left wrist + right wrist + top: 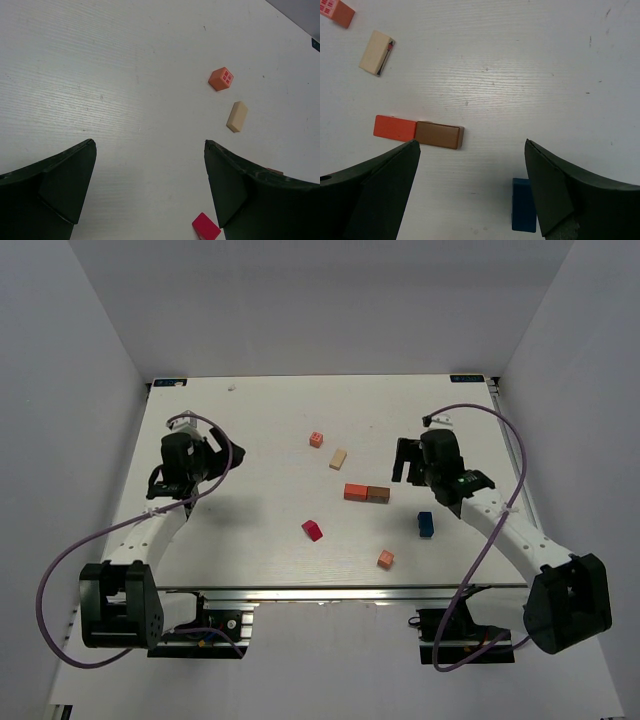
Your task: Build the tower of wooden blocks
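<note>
My right gripper moves back past the brown bar (378, 494) and down over the salmon cube (386, 559) next. Bare table around the cube leaves room for both open fingers.
No stack stands; the blocks lie apart on the white table (250, 440). An orange-red bar (355, 492) touches a brown bar (378, 494) end to end at the middle. A tan bar (338, 459), a pink-orange cube (316, 439), a magenta-red block (313, 530), a blue block (426, 524) and a salmon cube (386, 559) lie around them. My left gripper (228, 456) is open and empty, left of the blocks. My right gripper (408, 462) is open and empty, right of the brown bar (439, 135), with the blue block (523, 205) by its right finger.
The table's back edge and white walls enclose the space. Purple cables loop from both arms. The left wrist view shows the pink-orange cube (221, 78), the tan bar (237, 116) and the magenta-red block (206, 227) ahead of the open fingers.
</note>
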